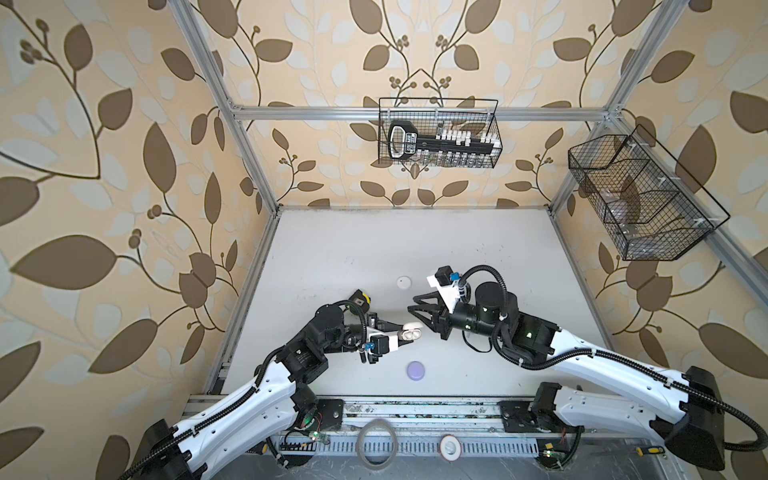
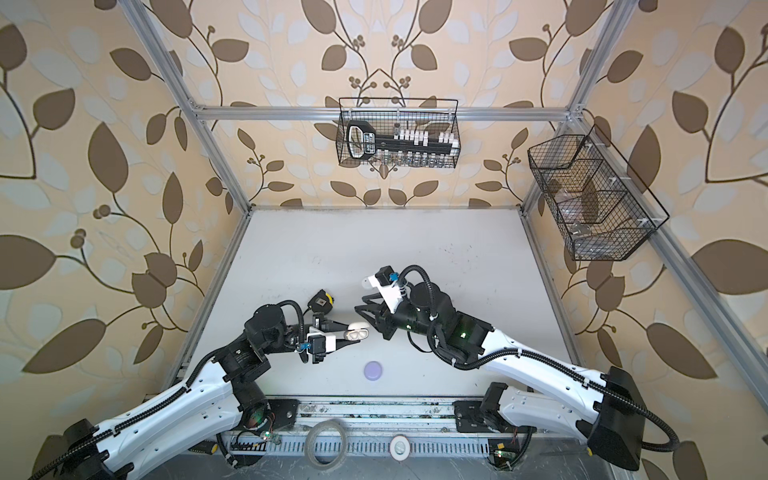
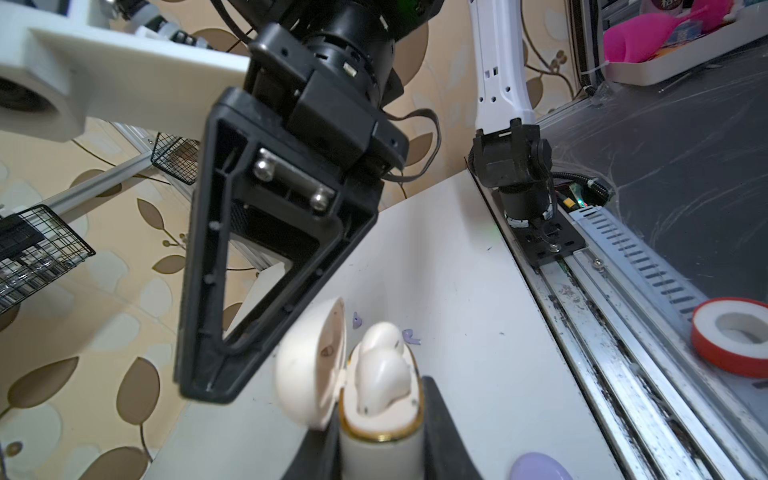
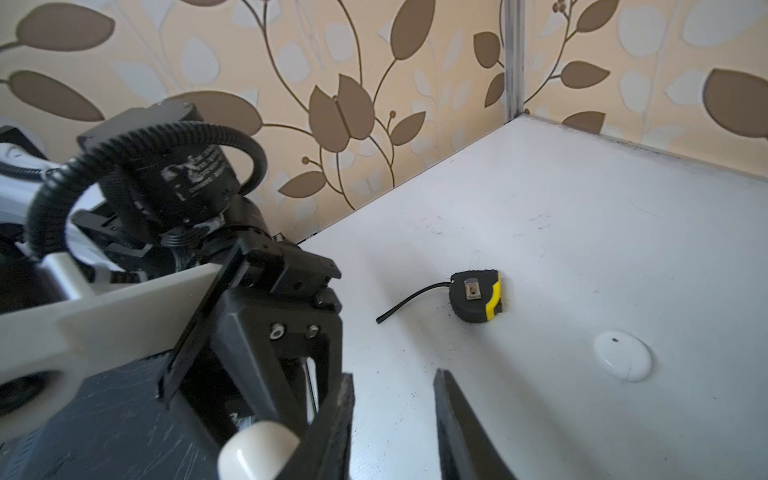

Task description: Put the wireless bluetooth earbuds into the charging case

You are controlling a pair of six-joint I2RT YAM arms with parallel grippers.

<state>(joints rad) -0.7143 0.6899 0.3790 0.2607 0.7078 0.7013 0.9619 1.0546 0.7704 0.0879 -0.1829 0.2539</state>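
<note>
My left gripper will move outward next, lower the cream case with both earbuds in it onto the bare tabletop beside the white case, and let go of it.
My left gripper is shut on a cream charging case, held above the table. Its lid hangs open to one side. Two cream wireless bluetooth earbuds sit in the case's wells. Beyond the case, two tiny lavender earbuds lie on the white table. My right gripper hovers just behind the case, open, with only bare table between its fingers. The cream case shows beside one of its fingers.
A shut lavender case lies near the front edge. A shut white case lies behind the grippers. A black and yellow tape measure sits by the left arm. Wire baskets hang on the walls.
</note>
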